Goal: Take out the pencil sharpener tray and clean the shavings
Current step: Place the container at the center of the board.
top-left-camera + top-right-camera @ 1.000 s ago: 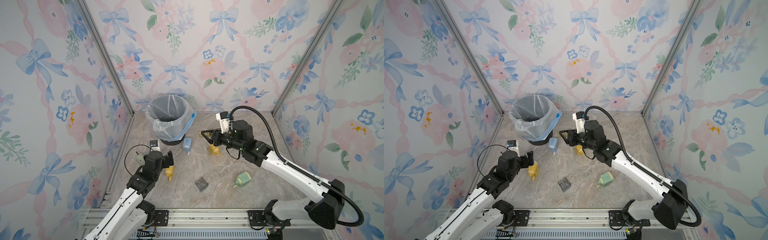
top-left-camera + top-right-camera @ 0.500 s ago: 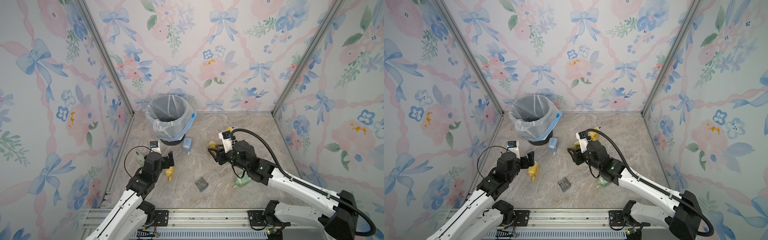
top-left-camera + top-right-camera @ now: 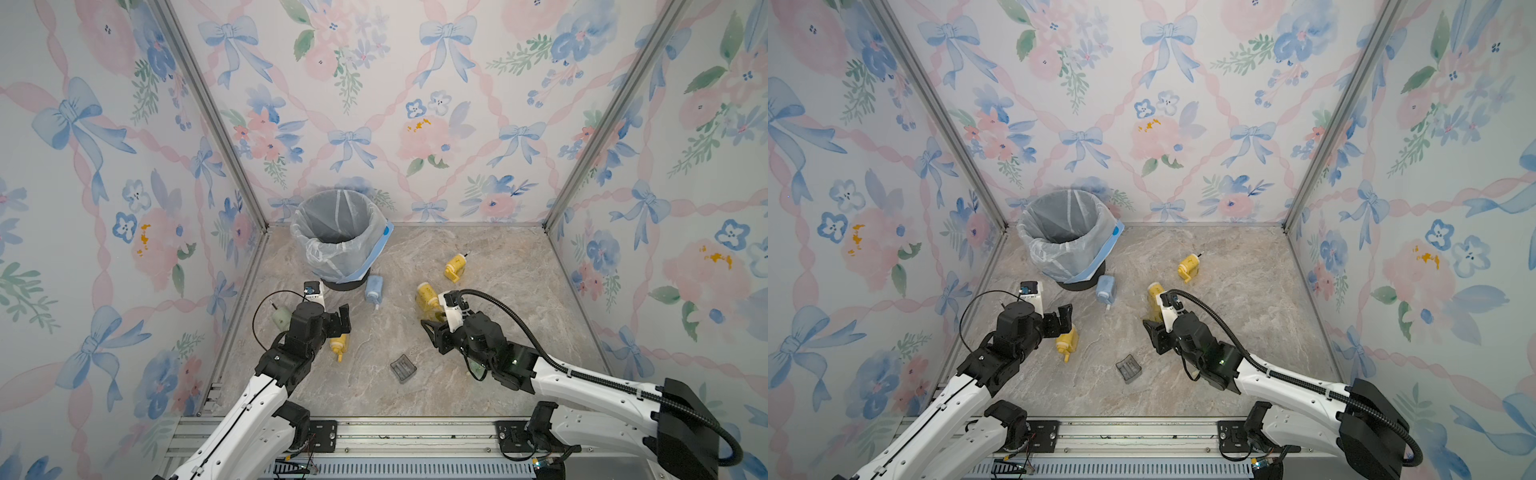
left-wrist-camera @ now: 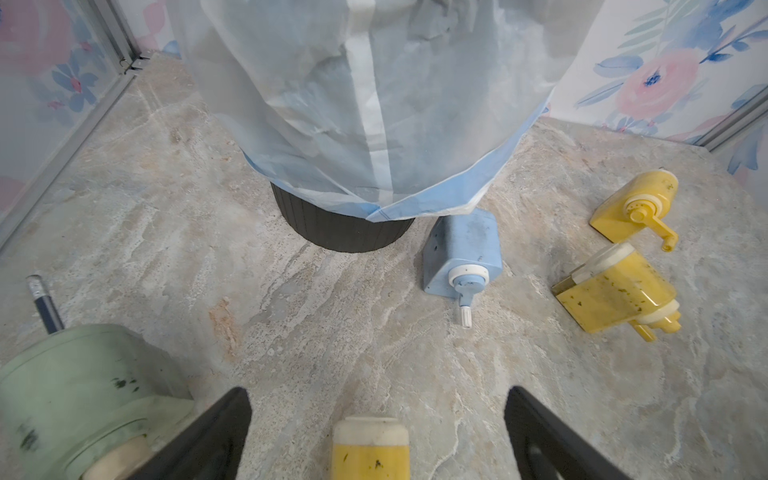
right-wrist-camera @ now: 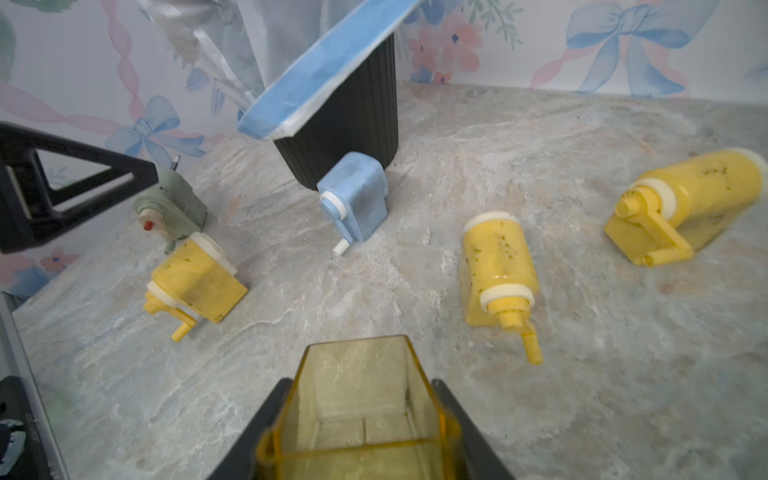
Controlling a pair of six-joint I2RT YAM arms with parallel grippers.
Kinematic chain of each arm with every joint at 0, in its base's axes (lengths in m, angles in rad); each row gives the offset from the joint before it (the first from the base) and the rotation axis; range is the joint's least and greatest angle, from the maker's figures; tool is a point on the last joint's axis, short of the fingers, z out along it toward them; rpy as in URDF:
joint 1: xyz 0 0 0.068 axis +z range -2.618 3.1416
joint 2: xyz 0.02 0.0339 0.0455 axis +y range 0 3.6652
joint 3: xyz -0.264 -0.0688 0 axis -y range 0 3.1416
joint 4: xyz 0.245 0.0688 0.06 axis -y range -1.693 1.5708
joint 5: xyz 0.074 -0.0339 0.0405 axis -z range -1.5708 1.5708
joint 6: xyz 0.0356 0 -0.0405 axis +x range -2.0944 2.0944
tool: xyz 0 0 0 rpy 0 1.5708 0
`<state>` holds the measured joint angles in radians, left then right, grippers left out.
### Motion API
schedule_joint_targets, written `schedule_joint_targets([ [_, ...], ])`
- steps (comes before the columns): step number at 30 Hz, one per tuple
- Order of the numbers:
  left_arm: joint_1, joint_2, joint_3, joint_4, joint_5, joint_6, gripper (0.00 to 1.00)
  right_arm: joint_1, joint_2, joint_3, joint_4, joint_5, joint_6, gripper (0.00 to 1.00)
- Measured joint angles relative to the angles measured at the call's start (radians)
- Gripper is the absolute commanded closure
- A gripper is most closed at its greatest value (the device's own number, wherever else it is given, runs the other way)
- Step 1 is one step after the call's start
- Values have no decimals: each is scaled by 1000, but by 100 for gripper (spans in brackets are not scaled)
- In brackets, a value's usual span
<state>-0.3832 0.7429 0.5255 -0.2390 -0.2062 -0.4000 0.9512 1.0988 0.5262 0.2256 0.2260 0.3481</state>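
Observation:
My right gripper moves down and backward to the bare floor [image 3: 424, 359] beside the dark tray next. It releases the empty yellow tray there, since that floor lies below and back.
My right gripper [image 5: 361, 386] is shut on a clear yellow pencil sharpener tray [image 5: 365, 407], held low over the floor with its open side up. Only a dusty film shows inside it. In both top views this gripper [image 3: 432, 328] hovers just in front of a yellow sharpener [image 3: 426, 297] lying on its side. My left gripper [image 4: 376, 395] is open, its fingers spread on either side of another yellow sharpener [image 4: 370, 449] below it, touching nothing. The lined bin [image 3: 332, 257] stands at the back left.
A blue sharpener [image 3: 374, 289] lies against the bin's base. A third yellow sharpener [image 3: 455, 266] sits further back right. A green sharpener [image 3: 282, 318] lies by the left wall. A dark tray [image 3: 403, 368] rests on the floor between the arms.
My right arm has drawn back from near the bin toward the front and dropped lower, still holding the tray. The left arm has stayed where it was.

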Motion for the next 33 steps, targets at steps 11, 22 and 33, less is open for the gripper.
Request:
schedule_joint_targets([
  [11,11,7,0,29,62,0,2,72,149,-155,231,50,50,59],
  [22,-131,26,0,55,34,-76,2,110,425,-224,533,82,109,57],
  [33,-193,165,0,158,-25,-112,2,154,507,-259,690,98,158,35],
])
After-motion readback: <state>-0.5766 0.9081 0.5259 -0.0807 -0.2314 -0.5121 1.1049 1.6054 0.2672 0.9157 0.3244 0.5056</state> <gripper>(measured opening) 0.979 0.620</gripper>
